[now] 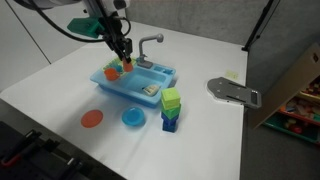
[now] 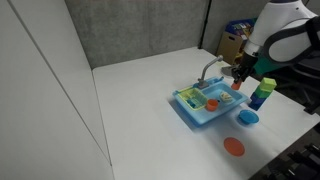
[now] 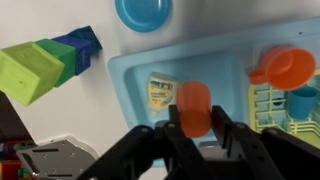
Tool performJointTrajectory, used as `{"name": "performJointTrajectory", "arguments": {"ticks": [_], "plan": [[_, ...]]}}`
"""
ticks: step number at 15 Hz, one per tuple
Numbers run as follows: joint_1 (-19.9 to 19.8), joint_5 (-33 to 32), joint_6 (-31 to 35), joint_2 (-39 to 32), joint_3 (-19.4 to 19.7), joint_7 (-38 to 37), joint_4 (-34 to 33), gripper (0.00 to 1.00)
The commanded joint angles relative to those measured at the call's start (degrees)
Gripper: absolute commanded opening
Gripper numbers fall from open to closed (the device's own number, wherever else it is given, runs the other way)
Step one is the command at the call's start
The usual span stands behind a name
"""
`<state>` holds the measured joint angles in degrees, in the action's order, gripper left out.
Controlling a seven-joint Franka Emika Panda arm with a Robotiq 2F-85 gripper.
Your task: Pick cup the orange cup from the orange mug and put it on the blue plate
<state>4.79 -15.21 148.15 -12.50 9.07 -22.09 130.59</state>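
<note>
My gripper should next move away from over the sink [image 3: 130, 72] toward the plate and go down onto it, because the blue plate [image 1: 133, 118] is empty and the cup is hanging over the sink.
My gripper [image 3: 193, 128] is shut on the orange cup [image 3: 193, 105], a tiny orange-red plastic cup held between the two black fingers above the light-blue toy sink [image 3: 130, 72]. In both exterior views the gripper [image 1: 125, 62] [image 2: 238, 84] hangs over the sink with the cup lifted. The orange mug [image 3: 285, 66] stands in the sink's rack side, to the right in the wrist view, and also shows in an exterior view [image 1: 112, 72]. The blue plate [image 1: 133, 118] [image 2: 248, 118] lies flat on the white table in front of the sink, and at the top of the wrist view [image 3: 143, 12].
An orange plate [image 1: 92, 118] [image 2: 234, 147] lies beside the blue plate. A stack of green and blue blocks [image 1: 171, 108] [image 2: 263, 93] [image 3: 50, 60] stands next to the sink. The sink's grey faucet [image 1: 150, 42] rises at the back. A metal fixture [image 1: 233, 92] lies near the table edge.
</note>
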Motion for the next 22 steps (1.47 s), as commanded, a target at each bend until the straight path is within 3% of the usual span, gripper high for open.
{"name": "performJointTrajectory", "arguments": {"ticks": [1,8,13,22], "plan": [[-2.29,-2.01,2.42,2.98,0.89,0.09,5.68,0.12],[-4.54,-5.19,9.04,0.72,4.00,-0.40,12.16,0.12],[-3.91,-8.82,13.68,-3.66,8.30,-2.34,13.59,0.12],[2.38,-4.00,22.21,-12.40,12.19,-0.48,12.95,0.12]]}}
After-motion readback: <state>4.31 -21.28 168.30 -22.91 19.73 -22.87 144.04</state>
